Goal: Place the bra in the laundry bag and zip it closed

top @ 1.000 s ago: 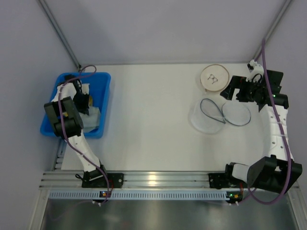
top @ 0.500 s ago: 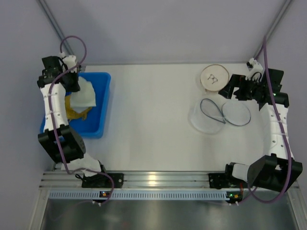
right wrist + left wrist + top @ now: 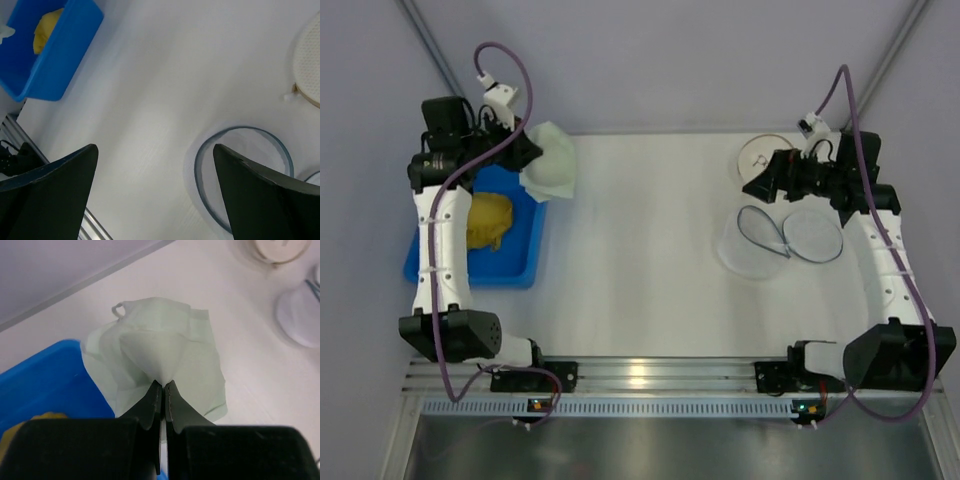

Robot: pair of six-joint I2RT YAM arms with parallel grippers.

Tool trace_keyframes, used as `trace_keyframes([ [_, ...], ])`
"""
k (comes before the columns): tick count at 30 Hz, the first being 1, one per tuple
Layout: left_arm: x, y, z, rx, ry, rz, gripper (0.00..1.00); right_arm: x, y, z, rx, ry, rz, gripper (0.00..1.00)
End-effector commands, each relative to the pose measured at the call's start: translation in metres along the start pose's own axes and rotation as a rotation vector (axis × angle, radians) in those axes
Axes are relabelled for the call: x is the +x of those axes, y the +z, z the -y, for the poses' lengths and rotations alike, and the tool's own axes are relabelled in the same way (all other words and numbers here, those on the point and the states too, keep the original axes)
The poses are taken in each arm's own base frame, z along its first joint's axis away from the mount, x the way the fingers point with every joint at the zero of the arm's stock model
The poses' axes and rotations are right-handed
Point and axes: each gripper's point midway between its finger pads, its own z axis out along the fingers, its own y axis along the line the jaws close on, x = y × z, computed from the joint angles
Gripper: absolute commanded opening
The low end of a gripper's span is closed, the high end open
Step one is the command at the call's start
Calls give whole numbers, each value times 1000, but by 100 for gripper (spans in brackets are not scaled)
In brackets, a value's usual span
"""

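The left gripper moves from the blue bin toward the laundry bag (image 3: 770,240) next, then back and down to the table between them, as it's empty there.
The pale mint-green cloth (image 3: 553,163) hangs in the air over the far right corner of the blue bin, pinched by my left gripper (image 3: 527,160). In the left wrist view the jaws (image 3: 163,385) are shut on a fold of the cloth (image 3: 160,350), and a thin strap loops at its top. The laundry bag (image 3: 770,240) lies unzipped on the right of the table, its two mesh halves spread side by side. My right gripper (image 3: 762,180) hovers open high above the bag's far edge. In the right wrist view its fingers (image 3: 155,147) are wide apart, with the bag's dark zipper rim (image 3: 196,167) below them.
A blue bin (image 3: 535,235) at the left holds a yellow cloth lump (image 3: 488,218). A white disc with a tan rim (image 3: 757,155) lies behind the bag, partly covered by my right gripper. Grey walls close in the table's far and side edges.
My left arm has lifted the pale green cloth out of the bin and carried it up and right over the bin's far corner. My right gripper has shifted left, over the disc and the bag's edge.
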Motion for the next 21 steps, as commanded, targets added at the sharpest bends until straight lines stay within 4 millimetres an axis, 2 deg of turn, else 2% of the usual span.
trace_keyframes([
  [1, -26, 7, 75, 222, 94, 96, 0, -18, 12, -42, -129, -117, 41, 99],
  [2, -21, 16, 88, 235, 105, 71, 0, -16, 16, -50, -152, -130, 29, 99],
  [3, -5, 36, 112, 251, 121, 9, 0, -14, 19, -52, -159, -130, 17, 100],
  [4, 4, 46, 124, 267, 124, -24, 0, -12, 20, -52, -160, -126, 7, 99],
  [6, 37, 76, 141, 247, 115, -139, 0, -6, 23, -49, -153, -120, -15, 99],
  [8, 68, 101, 147, 225, 113, -241, 0, 3, 23, -45, -141, -120, -45, 99],
  [9, 80, 108, 163, 250, 133, -276, 0, 7, 23, -43, -129, -119, -55, 99],
  [11, 113, 123, 167, 228, 166, -367, 0, 16, 21, -38, -113, -136, -78, 99],
  [12, 133, 133, 181, 245, 190, -417, 0, 22, 22, -36, -108, -132, -91, 99],
  [13, 142, 139, 186, 247, 207, -431, 0, 26, 20, -34, -99, -130, -97, 99],
  [14, 169, 148, 182, 214, 224, -497, 1, 29, 20, -32, -94, -130, -104, 99],
  [15, 181, 151, 193, 222, 252, -524, 1, 34, 20, -30, -85, -122, -113, 99],
  [17, 209, 158, 197, 210, 268, -602, 4, 38, 18, -27, -76, -117, -117, 99],
  [18, 218, 158, 206, 227, 282, -624, 5, 40, 16, -25, -70, -111, -122, 99],
  [20, 228, 151, 222, 300, 291, -636, 24, 42, 15, -21, -59, -109, -130, 99],
  [21, 235, 144, 233, 348, 289, -646, 37, 42, 14, -20, -55, -111, -132, 99],
])
